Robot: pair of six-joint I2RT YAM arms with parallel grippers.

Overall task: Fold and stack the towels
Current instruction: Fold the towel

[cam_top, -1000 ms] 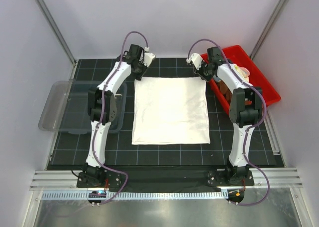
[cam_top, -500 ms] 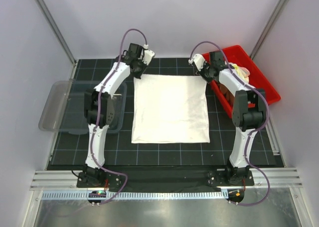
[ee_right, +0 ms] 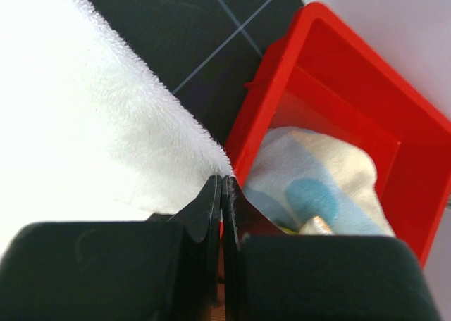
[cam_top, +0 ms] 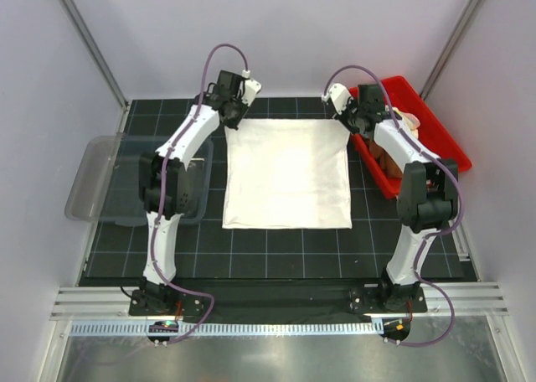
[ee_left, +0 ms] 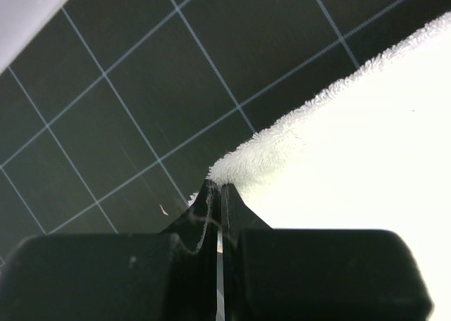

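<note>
The towel still lies spread flat, so my right gripper will next bring the held corner back, lower it onto the towel's matching near corner (cam_top: 346,224) and release.
A large cream-white towel (cam_top: 287,177) is spread over the black gridded mat (cam_top: 276,252), its far edge held up. My left gripper (cam_top: 232,122) is shut on its far left corner, and the left wrist view shows the fluffy corner (ee_left: 243,167) pinched at my fingertips (ee_left: 220,189). My right gripper (cam_top: 348,122) is shut on the far right corner; in the right wrist view the towel (ee_right: 106,117) ends in the closed tips (ee_right: 221,181). A pastel multicoloured towel (ee_right: 310,184) lies in the red bin (ee_right: 331,74), just beyond the right gripper.
The red bin (cam_top: 448,143) stands at the right edge of the mat, with a brown cloth (cam_top: 379,154) in it beside the pastel one. A clear plastic tray (cam_top: 96,181) sits at the left edge. Grey walls enclose the back and sides.
Both grippers have moved up, lifting the far corners of the cream-white towel with them. Its near edge has slid farther from the arm bases.
</note>
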